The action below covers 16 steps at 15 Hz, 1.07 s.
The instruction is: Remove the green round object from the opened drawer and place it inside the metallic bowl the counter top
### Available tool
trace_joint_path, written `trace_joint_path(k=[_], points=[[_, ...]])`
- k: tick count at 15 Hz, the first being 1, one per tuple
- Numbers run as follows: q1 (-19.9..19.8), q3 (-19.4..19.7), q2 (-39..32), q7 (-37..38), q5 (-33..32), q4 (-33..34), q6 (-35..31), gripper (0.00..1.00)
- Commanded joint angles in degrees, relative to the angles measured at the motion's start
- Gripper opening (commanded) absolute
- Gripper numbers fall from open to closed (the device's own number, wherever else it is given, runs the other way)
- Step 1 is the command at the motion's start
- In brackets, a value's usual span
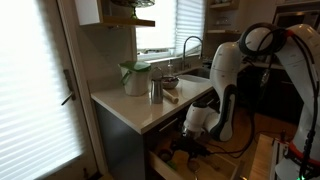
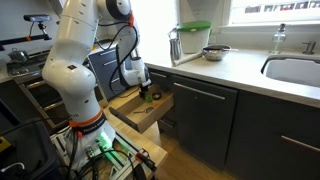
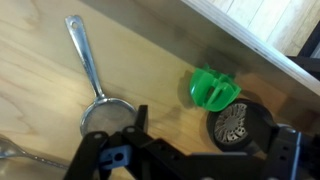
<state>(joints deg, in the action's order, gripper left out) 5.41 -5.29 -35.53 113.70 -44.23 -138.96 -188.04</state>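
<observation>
The green round object is still past and below the robot's open fingers, so the gripper needs to shift toward the drawer point(image 2: 135, 118) side next and go down to the green round object.
The green round object point(image 3: 215, 89) lies on the light wooden floor of the open drawer point(image 3: 50, 110), close to its far wall. My gripper point(image 3: 210, 140) is open and empty, lowered into the drawer, its fingers just short of the green object on either side. In both exterior views the gripper point(image 2: 145, 92) point(image 1: 192, 133) reaches down into the drawer point(image 2: 135, 118). The metallic bowl point(image 2: 215, 52) point(image 1: 171, 81) sits on the pale counter top point(image 2: 240, 72) point(image 1: 130, 106).
In the drawer, a metal spoon-like strainer point(image 3: 90, 70) lies to the left and a dark round disc with a metal face point(image 3: 238, 125) touches the green object. On the counter stand a steel cup point(image 2: 176, 45) and a white bin with a green lid point(image 1: 134, 77). A sink point(image 2: 295, 70) is further along.
</observation>
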Motion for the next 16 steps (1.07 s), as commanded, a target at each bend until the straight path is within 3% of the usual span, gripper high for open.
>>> trace_joint_path(k=[1, 3, 9, 10, 11, 13, 16], points=[[5.8, 3.7, -6.4, 1.3, 2.0, 5.2, -2.7, 0.88], [9.2, 6.5, -8.3, 1.7, 3.7, 7.1, -4.7, 0.79], [15.2, 10.3, -12.8, 1.4, 9.2, 10.3, -8.8, 0.8], [15.7, 10.4, -13.5, 1.4, 9.8, 10.7, -8.8, 0.74], [16.0, 10.5, -13.9, 1.4, 10.2, 10.8, -8.8, 0.56], [17.0, 11.1, -14.1, 1.4, 11.1, 10.7, -9.3, 0.4], [17.6, 11.5, -11.9, 1.2, 11.2, 8.8, -9.5, 0.38]])
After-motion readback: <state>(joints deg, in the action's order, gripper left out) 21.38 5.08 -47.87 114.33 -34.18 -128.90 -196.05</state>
